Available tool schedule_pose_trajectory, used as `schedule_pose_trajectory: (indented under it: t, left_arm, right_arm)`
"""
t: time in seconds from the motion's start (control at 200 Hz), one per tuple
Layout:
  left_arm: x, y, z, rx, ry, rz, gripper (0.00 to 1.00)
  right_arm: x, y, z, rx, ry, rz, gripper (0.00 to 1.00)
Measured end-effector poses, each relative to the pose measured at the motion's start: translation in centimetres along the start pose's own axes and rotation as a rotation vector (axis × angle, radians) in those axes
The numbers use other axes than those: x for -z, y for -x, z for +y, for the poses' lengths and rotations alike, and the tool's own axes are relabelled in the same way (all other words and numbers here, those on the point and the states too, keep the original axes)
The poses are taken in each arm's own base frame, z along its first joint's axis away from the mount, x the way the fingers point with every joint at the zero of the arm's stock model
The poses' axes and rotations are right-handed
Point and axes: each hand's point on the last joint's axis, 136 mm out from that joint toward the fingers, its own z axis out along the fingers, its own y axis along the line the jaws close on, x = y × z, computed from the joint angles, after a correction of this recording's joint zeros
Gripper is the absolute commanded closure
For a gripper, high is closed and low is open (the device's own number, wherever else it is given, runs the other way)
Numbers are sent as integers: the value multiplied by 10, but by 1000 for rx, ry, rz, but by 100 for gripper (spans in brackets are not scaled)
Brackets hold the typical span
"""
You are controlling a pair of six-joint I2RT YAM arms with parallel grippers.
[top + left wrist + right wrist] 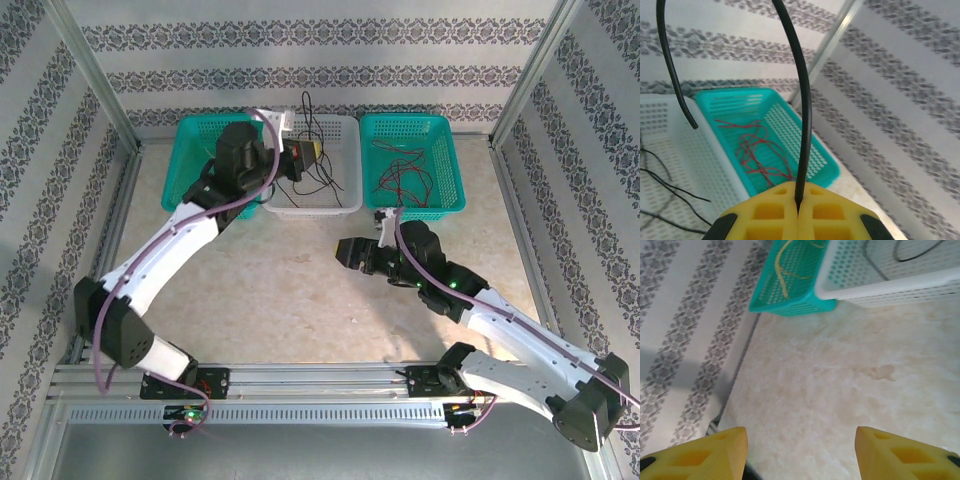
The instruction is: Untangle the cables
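I should tilt my left gripper down toward the bottom of the white basket (345,205) (670,192) and let go of the black cable, because more black cables already lie there.
My left gripper (799,202) is shut on a black cable (803,125) that rises from between the yellow fingers and arches overhead, its free end hanging at the left. In the top view this gripper (305,155) hovers over the white basket (345,205), where more black cables (322,182) lie tangled. Red cables (405,180) lie in the right teal basket (452,205), also visible as red cables (760,150) from the left wrist. A yellow cable (782,275) lies in the left teal basket (790,302). My right gripper (345,252) hangs open over bare table, nothing between its fingers (715,452).
The three baskets stand side by side along the back wall, the left teal basket (185,190) partly under my left arm. Metal frame posts (95,80) flank the workspace. The beige tabletop (290,300) lies in front of the baskets.
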Motion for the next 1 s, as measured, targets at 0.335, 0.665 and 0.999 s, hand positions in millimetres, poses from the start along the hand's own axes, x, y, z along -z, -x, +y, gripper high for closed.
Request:
schedule_pose_trajectory:
  t: [0.335,0.665,0.999]
  left_arm:
    - [-76,-31,77,-42,244,182,54]
    - [-97,-79,116,-57,349,323,6]
    - [-14,-50,81,-91,335,194,0]
  right_arm:
    - [26,2,-44,-50,-137,-57,40]
    - [56,18,-65,-11,-262,-144,34]
    - [111,63,-61,125,-379,-395,2]
